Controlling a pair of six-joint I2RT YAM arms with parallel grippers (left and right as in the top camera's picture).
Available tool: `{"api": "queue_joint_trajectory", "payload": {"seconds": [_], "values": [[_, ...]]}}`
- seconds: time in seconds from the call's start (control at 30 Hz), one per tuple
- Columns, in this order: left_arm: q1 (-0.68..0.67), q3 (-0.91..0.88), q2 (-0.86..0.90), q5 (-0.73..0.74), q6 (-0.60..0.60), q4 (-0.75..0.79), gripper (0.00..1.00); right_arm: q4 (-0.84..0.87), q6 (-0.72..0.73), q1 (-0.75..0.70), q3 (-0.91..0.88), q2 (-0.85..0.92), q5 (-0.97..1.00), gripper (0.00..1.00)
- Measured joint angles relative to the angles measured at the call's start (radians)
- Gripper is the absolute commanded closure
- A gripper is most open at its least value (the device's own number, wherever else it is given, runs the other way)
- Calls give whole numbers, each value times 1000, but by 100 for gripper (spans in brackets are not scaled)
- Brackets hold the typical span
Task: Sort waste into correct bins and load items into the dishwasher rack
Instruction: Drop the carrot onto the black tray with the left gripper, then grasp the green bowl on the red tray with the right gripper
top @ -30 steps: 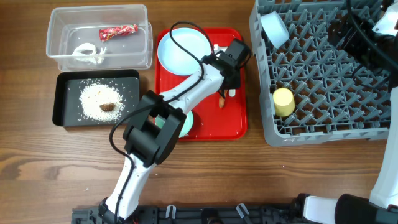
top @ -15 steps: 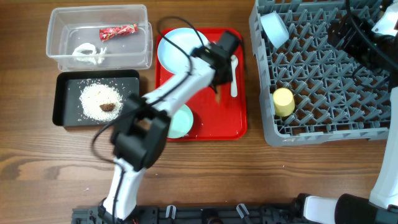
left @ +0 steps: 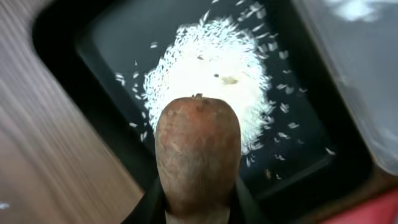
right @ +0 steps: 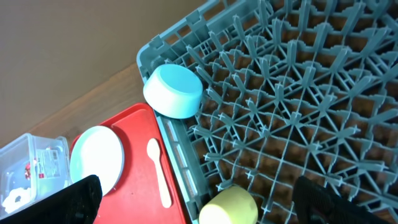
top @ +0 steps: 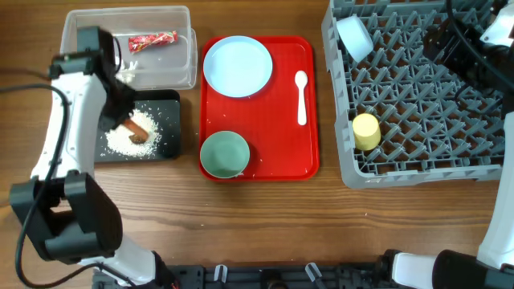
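Observation:
My right gripper moves away from the rack (top: 418, 104) and down over the red tray next. It then closes on the pale green bowl's spoon-side rim (top: 247, 150), because this bowl remains unracked.
My left gripper (top: 122, 119) is shut on the orange carrot-like stick (left: 198, 155) and holds it over the rice (left: 211, 81) in the black bin (top: 170, 148). The brown lump (top: 140, 139) lies on the rice beside the stick (top: 135, 127). The clear bin (top: 183, 72) holds the red wrapper (top: 152, 40) and the white scrap (top: 126, 74), partly hidden by my arm. The blue plate (top: 238, 66), white spoon (top: 301, 96) and one bowl (top: 224, 154) sit on the red tray (top: 277, 152). The grey rack (top: 418, 104) holds the other bowl (top: 353, 36) and the yellow cup (top: 366, 131). My right gripper (right: 196, 190) is open above the rack (right: 286, 93).
The red tray lies between the bins and the rack. The right arm's dark body (top: 470, 48) hangs over the rack's far right corner. Bare wooden table (top: 281, 225) runs along the front.
My left arm has swung from the red tray leftward to the black bin, carrying the carrot-like stick. The bowl on the tray is now uncovered. The right arm has not moved.

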Motion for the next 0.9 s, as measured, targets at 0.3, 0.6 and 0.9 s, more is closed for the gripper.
{"api": "queue_joint_trajectory", "payload": {"seconds": [0.3,0.6,0.9], "values": [[1,-351,2,0,-104,434,32,0,0,0,0,0,3,0],[1,-317,-160,0,-53,307,22,30,0,61,0,0,-61,0],[1,-296,-551,0,-39,290,0,34,1,564,0,242,-89,6]]}}
